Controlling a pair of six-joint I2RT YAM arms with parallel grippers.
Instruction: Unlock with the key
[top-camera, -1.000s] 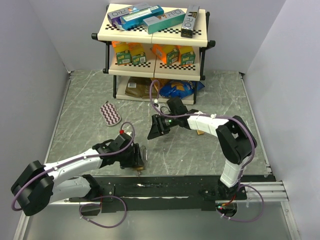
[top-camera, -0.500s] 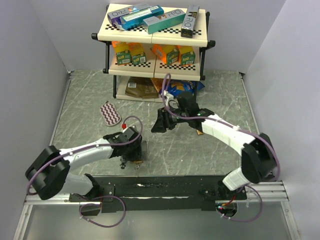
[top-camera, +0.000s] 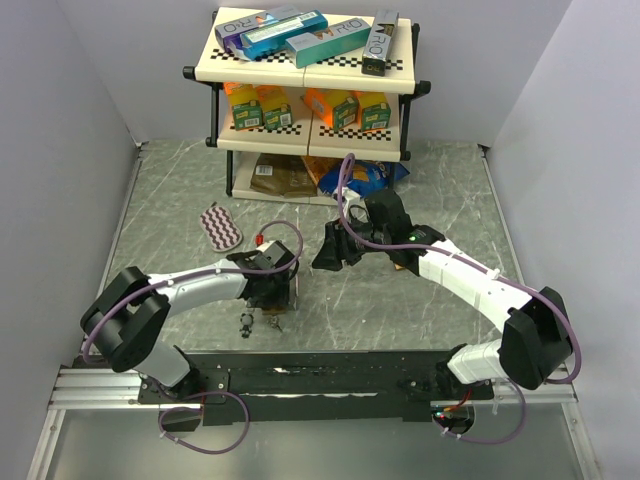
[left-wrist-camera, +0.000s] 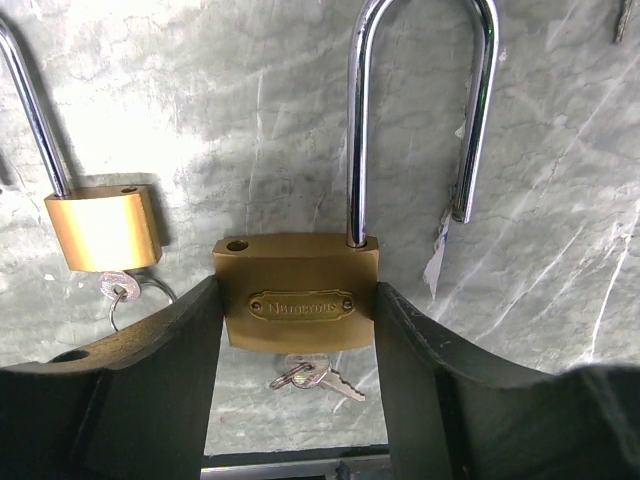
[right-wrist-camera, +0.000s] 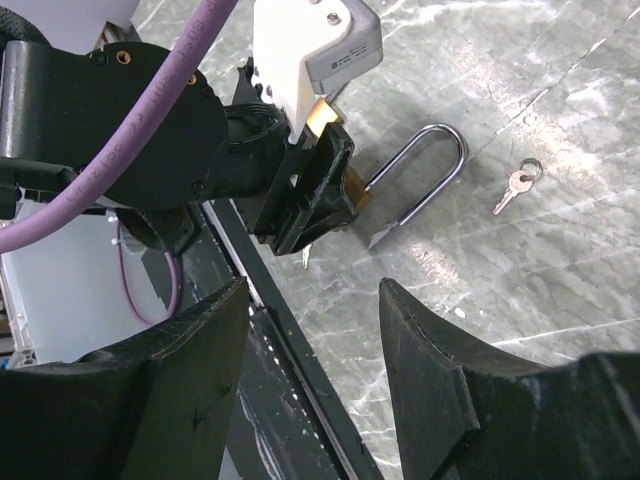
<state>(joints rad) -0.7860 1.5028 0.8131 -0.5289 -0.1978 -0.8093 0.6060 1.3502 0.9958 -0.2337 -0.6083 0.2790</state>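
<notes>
The left gripper should next move a little outward and let go of the padlock on the tabletop (left-wrist-camera: 288, 205) beside the smaller padlock, since the long shackle (left-wrist-camera: 420, 60) is already swung open.
A brass padlock (left-wrist-camera: 298, 305) stands gripped by its two sides between the fingers of my left gripper (left-wrist-camera: 298, 290). Its long steel shackle (left-wrist-camera: 420, 60) is swung out, with the free end off the body. A key (left-wrist-camera: 312, 377) on a small ring hangs from the padlock's underside. In the top view the left gripper (top-camera: 276, 290) holds this padlock low over the table, near the front middle. My right gripper (top-camera: 333, 252) hovers just beyond it, open and empty, and its wrist view looks down on the shackle (right-wrist-camera: 430, 165).
A smaller brass padlock (left-wrist-camera: 105, 228) with its own key lies left of the held one. A loose key (right-wrist-camera: 518, 182) lies on the table beyond the shackle. A shelf (top-camera: 310, 70) with boxes stands at the back, a purple patterned pouch (top-camera: 221, 227) at the left. The black rail (top-camera: 320, 375) runs along the near edge.
My left gripper has carried the padlock a little away from the rail. The right gripper has drawn back to the right and stayed open.
</notes>
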